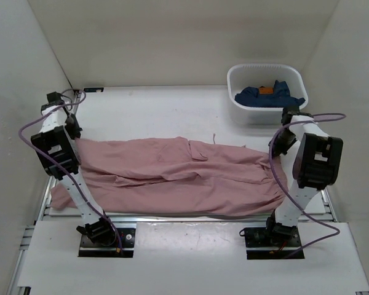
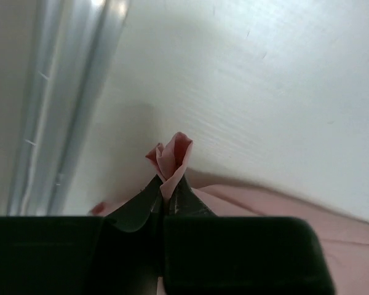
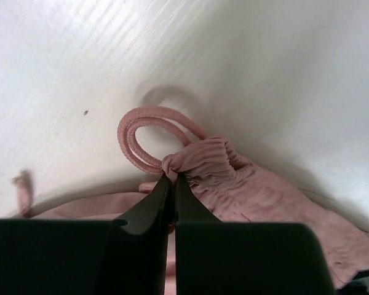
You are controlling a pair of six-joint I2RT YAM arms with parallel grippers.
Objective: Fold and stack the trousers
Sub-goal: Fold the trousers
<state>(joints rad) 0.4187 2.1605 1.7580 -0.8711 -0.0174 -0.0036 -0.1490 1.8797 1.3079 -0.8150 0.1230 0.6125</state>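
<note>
My left gripper lifts, moves back toward the near leg's end [image 1: 61, 196] and releases the pinched corner next, since that end lies back of the gripper.
The dusty-pink trousers [image 1: 172, 175] lie spread lengthwise across the table, legs to the left and waist to the right. My left gripper [image 1: 75, 135] is at their far left corner. In the left wrist view it [image 2: 167, 184] is shut on a small pinch of pink fabric [image 2: 172, 157] that pokes up between the fingertips. My right gripper [image 1: 280, 147] is at the far right corner. In the right wrist view it [image 3: 173, 179] is shut on the gathered waistband [image 3: 203, 157], with a looped drawstring [image 3: 138, 132] just beyond the tips.
A white bin [image 1: 234, 77] stands at the back right with dark blue garments [image 1: 283, 95] and an orange patch inside. An aluminium rail [image 2: 67, 104] runs along the table's left edge. White walls enclose the table on three sides.
</note>
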